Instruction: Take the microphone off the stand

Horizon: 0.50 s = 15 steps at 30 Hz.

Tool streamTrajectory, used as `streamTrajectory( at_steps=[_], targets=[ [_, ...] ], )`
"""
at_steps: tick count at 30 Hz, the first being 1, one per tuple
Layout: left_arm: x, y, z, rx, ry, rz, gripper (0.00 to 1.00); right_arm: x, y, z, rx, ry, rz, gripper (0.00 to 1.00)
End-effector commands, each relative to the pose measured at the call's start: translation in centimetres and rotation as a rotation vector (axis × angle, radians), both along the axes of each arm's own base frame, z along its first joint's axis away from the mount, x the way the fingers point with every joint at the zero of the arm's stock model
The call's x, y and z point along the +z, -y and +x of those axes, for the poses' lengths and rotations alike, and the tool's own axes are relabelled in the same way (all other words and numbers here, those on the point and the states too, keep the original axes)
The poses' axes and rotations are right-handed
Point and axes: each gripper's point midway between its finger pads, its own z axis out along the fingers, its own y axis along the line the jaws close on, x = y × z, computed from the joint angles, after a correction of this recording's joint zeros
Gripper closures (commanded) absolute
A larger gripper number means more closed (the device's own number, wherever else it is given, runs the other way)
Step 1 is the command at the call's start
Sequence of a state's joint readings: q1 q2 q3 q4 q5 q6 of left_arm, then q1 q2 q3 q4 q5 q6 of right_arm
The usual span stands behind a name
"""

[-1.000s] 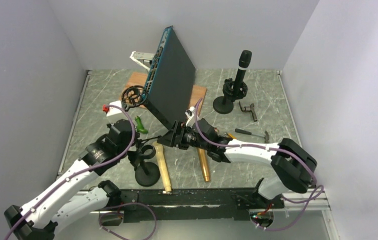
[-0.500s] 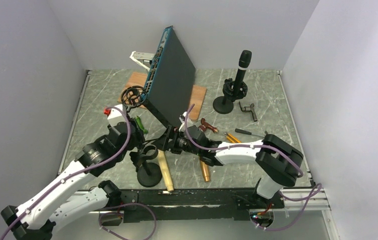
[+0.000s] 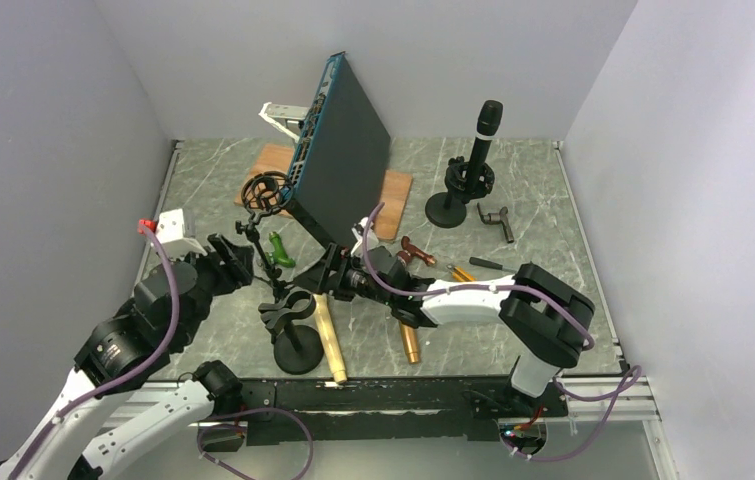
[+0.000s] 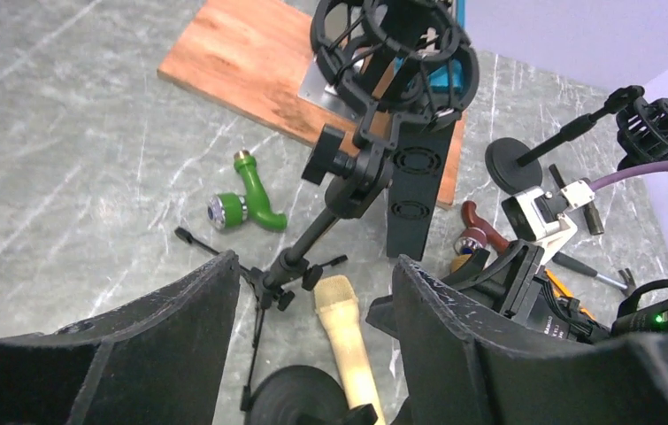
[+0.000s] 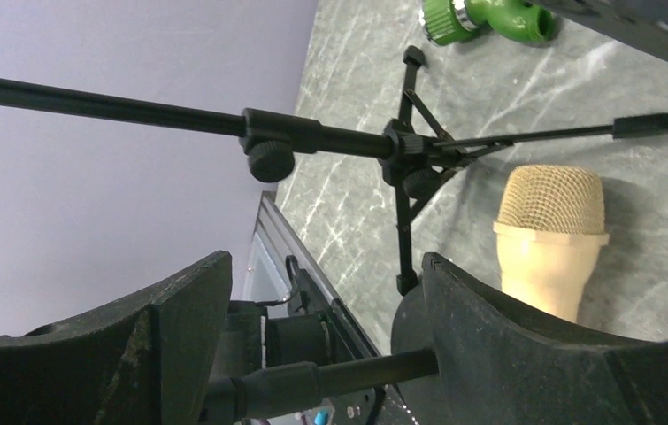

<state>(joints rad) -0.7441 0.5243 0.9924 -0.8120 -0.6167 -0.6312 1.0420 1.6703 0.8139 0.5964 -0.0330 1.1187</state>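
My left gripper moves to the right in the top view next, to where the stand's thin stem (image 3: 262, 252) (image 4: 314, 233) stands. It then closes below the stem's knobbed joint, where the stem is bare.
A cream microphone (image 3: 329, 338) lies flat on the table beside the short black stand (image 3: 294, 350), whose clip (image 3: 290, 307) holds nothing. My left gripper (image 3: 228, 258) hangs open to the left of the stand, clear of it. In its wrist view the left gripper (image 4: 312, 266) frames the microphone (image 4: 348, 328) and the stand's round base (image 4: 299, 398) from above. My right gripper (image 3: 325, 272) is open just right of the clip. In the right wrist view the right gripper (image 5: 326, 266) has the stand's thin rod (image 5: 330, 376) running across between its jaws, and the microphone's mesh head (image 5: 551, 199) shows beyond.
A tripod stand with an empty shock mount (image 3: 265, 193) stands just behind. A black microphone (image 3: 488, 122) sits upright in another stand (image 3: 447, 209) at the back right. A copper microphone (image 3: 408, 338), green fitting (image 3: 279, 248), tilted dark panel (image 3: 341, 150), wooden board (image 3: 393, 190) and small tools lie around.
My left gripper has opened and drawn back up and to the left, away from the stand. The right gripper has edged left toward the stand's clip. The cream microphone stays on the table.
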Motion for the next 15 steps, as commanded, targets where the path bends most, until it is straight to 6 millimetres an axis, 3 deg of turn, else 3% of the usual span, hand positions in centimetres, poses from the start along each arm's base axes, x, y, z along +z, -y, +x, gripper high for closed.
streamTrajectory(
  at_steps=[1, 7, 15],
  targets=[
    [2.1, 0.4, 1.0, -0.052, 0.070, 0.120, 0.32, 4.3, -1.9, 1.2, -0.013, 0.086, 0.113, 0.20],
    [1.0, 1.8, 2.8, -0.062, 0.058, 0.167, 0.36, 4.3, -3.8, 1.5, -0.012, 0.070, 0.149, 0.23],
    [-0.5, 1.0, 4.5, 0.000, 0.056, 0.181, 0.39, 4.0, -5.4, 2.0, -0.029, 0.084, 0.147, 0.27]
  ],
)
